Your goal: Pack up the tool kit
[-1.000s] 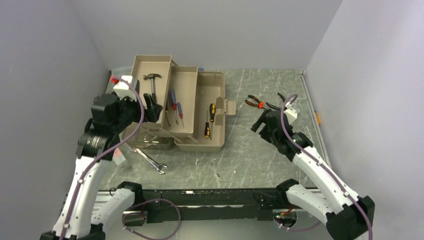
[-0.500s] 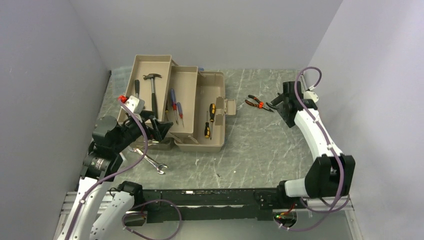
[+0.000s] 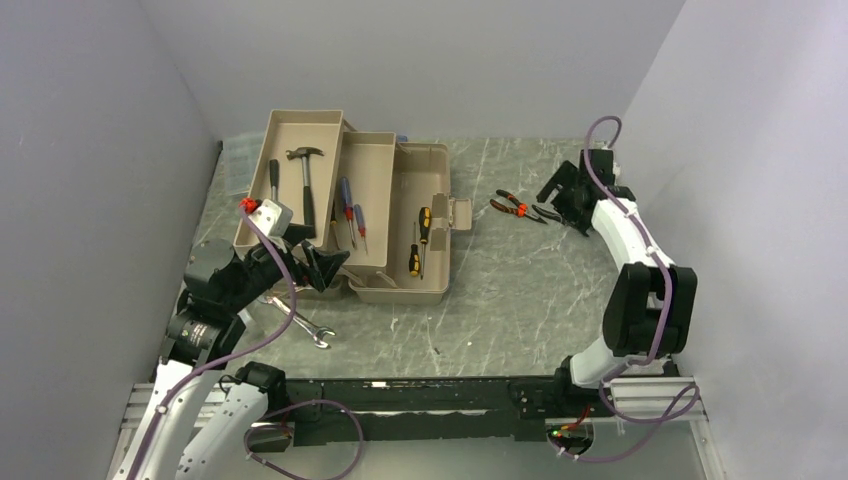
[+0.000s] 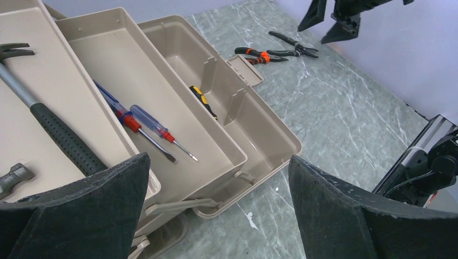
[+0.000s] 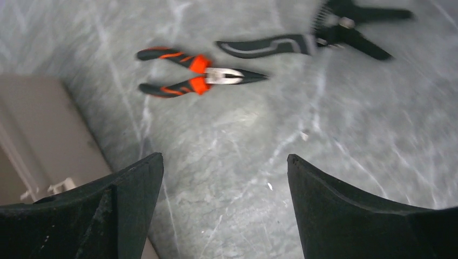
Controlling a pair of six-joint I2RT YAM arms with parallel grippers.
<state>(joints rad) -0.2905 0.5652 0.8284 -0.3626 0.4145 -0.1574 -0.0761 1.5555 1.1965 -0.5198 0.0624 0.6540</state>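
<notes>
My right gripper turns and lowers to the left in the top view onto the orange-black pliers' near handle (image 3: pixel 501 206) (image 5: pixel 163 90) next, as the pliers' spread handles leave a gap.
The tan toolbox (image 3: pixel 432 170) stands open with its trays folded out. A hammer (image 3: pixel 305 185) lies in the far left tray, blue-red screwdrivers (image 3: pixel 347 212) in the middle tray, and black-and-yellow screwdrivers (image 3: pixel 420 240) in the base. Orange-black pliers (image 3: pixel 512 206) and black pliers (image 3: pixel 548 211) lie on the table to the right of the box. A steel wrench (image 3: pixel 300 322) lies in front of the box. My left gripper (image 3: pixel 322 268) is open and empty at the box's near left corner (image 4: pixel 219 210). My right gripper (image 3: pixel 560 195) is open and empty above the pliers (image 5: pixel 194 73).
The grey marbled table (image 3: pixel 500 300) is walled on three sides. The right wall stands close behind my right arm. The black pliers (image 5: pixel 313 38) lie just beyond the orange ones. The box's latch tab (image 3: pixel 461 212) sticks out toward the pliers.
My right arm swung from the near right up to the far right, over the pliers. My left gripper drew back from the left tray toward the box's near corner, leaving the hammer in the tray.
</notes>
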